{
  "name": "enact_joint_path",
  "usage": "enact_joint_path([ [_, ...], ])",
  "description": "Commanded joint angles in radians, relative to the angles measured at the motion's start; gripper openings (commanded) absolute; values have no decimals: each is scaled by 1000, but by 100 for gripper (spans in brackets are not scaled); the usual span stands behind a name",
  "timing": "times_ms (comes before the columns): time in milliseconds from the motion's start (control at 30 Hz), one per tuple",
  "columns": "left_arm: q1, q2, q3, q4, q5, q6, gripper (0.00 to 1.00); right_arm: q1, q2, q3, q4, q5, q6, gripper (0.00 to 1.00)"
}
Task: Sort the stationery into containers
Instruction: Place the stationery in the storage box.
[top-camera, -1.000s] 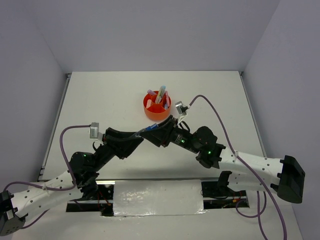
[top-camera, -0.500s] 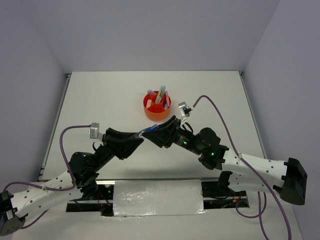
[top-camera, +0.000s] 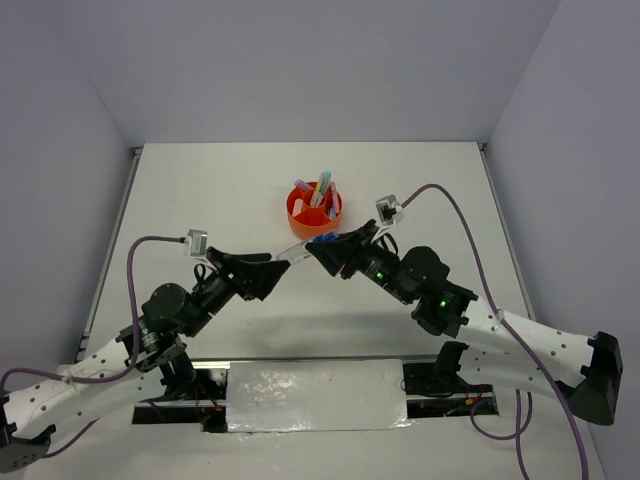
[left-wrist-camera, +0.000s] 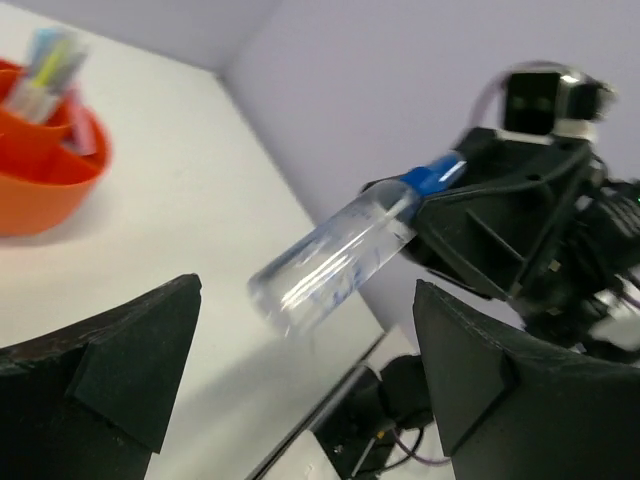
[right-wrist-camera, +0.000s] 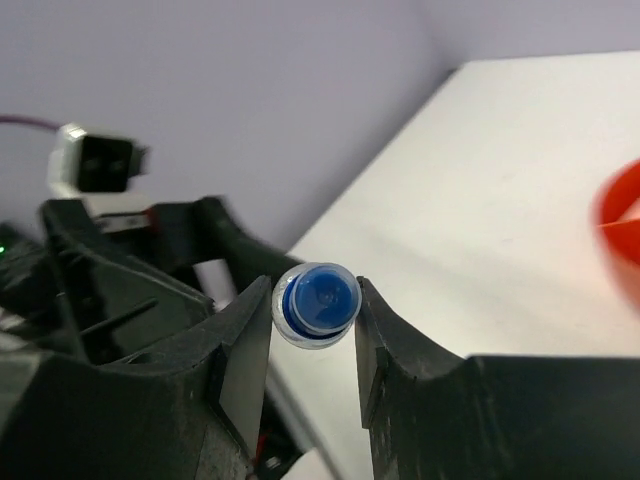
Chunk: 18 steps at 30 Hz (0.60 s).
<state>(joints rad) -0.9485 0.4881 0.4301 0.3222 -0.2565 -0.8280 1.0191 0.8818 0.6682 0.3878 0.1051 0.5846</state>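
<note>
The organizer's near section (top-camera: 314, 219) stands outward of my right gripper. I will carry the sideways tube over it, turn the gripper's fingers down to stand the tube upright, lower it and let go.
A clear tube with a blue cap (top-camera: 303, 248) hangs above the table, and my right gripper (top-camera: 320, 250) is shut on its capped end. In the right wrist view the blue cap (right-wrist-camera: 320, 302) sits squeezed between the two fingers. My left gripper (top-camera: 283, 265) stands open just left of the tube's free end, and the tube (left-wrist-camera: 335, 258) floats beyond its spread fingers (left-wrist-camera: 140, 350) without touching them. The round orange organizer (top-camera: 300, 218) lies just behind both grippers, with several pens and highlighters (top-camera: 320, 190) standing in it.
Both arms meet high over the middle of the white table (top-camera: 200, 190). Grey walls close in the back and both sides. A shiny foil-covered strip (top-camera: 315, 395) lies at the near edge between the arm bases. The organizer's rim (right-wrist-camera: 622, 215) shows at the right wrist view's right edge.
My left gripper has opened, let go of the tube and moved slightly toward the back. The right gripper keeps the tube and has shifted slightly up and right, nearer the organizer.
</note>
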Motion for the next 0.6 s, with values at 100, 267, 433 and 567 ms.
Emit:
enact_joint_path([
  [100,2,79,313,-907,-493,-190,99,-68,37,242,-383,327,-162,0],
  [267,14,315,510,-1242,-549,-146,99,-139,236,381,-474,390,-259,0],
  [433,80,412,524,-1220,-455,-33,99,-174,420,528,-543,398,-278,0],
  [567,252,471,489,-1115,-288,72,99,-177,520,602,-557,422,-304,0],
])
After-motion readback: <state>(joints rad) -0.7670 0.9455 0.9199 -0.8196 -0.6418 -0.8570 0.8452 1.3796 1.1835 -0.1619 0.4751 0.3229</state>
